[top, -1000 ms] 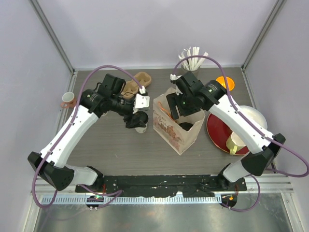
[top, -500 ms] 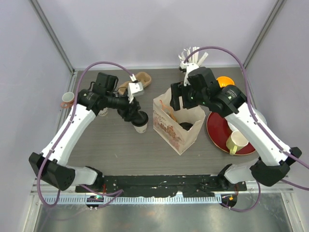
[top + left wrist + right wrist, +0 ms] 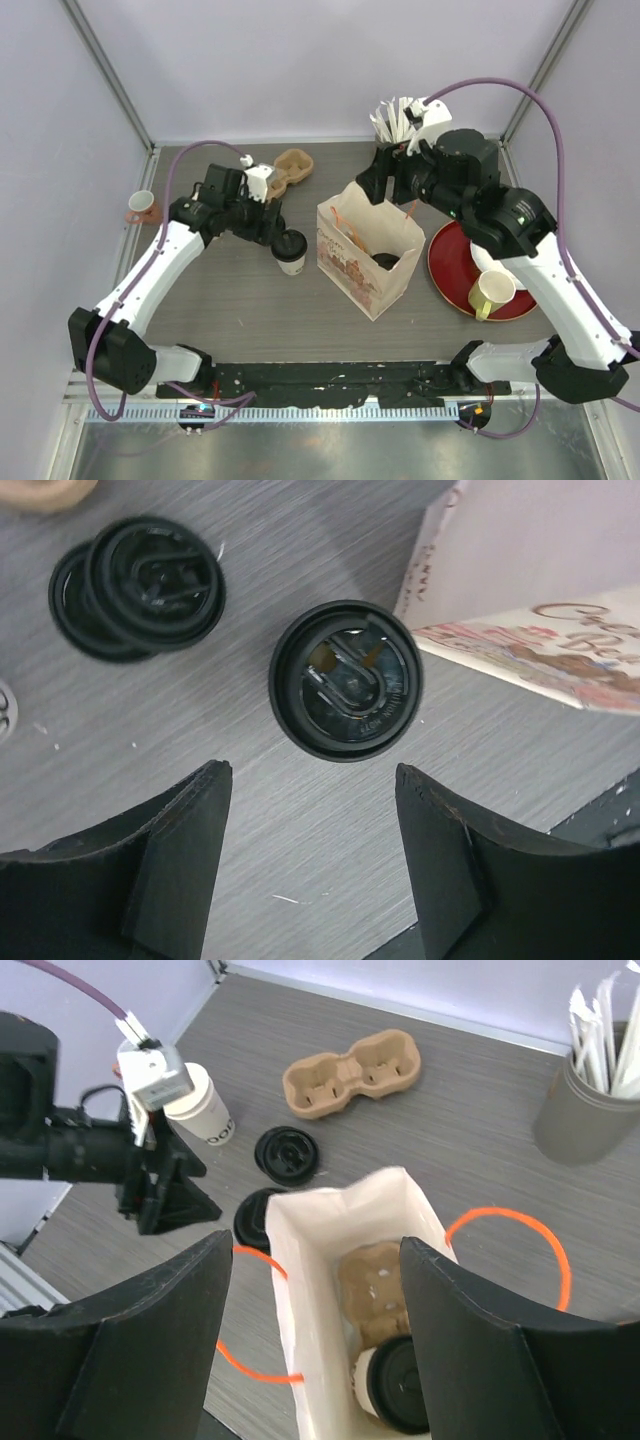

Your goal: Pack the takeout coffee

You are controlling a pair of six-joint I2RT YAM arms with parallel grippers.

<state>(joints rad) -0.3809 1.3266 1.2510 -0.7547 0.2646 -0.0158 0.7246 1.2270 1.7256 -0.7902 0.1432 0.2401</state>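
Because the takeout coffee stands outside the bag (image 3: 368, 258), I will move my right gripper left in the top view and down to close on the cup lid's far edge (image 3: 295, 235).
The takeout coffee (image 3: 291, 252), a cream paper cup with a black lid (image 3: 346, 680), stands on the table just left of the white paper bag (image 3: 368, 258). My left gripper (image 3: 279, 237) hovers open beside and above it. Its fingers (image 3: 190, 830) are spread with only bare table between them, and the cup lies beyond their tips. My right gripper (image 3: 388, 190) hangs open above the bag's far end, holding nothing. Inside the bag (image 3: 330, 1260) sit a second lidded cup (image 3: 405, 1385) and a brown pulp carrier (image 3: 375, 1285).
A stack of loose black lids (image 3: 140, 585) and a brown cup carrier (image 3: 285, 170) lie behind the left gripper, beside stacked cups (image 3: 203, 1110). A straw holder (image 3: 395, 125) stands at the back. A red plate (image 3: 455, 275) with a yellow-green mug (image 3: 490, 292) is at the right, a pink mug (image 3: 140, 208) at the far left.
My left gripper has drawn back to the left off the lidded cup, which stays standing. The right arm has risen and moved back and right, away from the bag's mouth.
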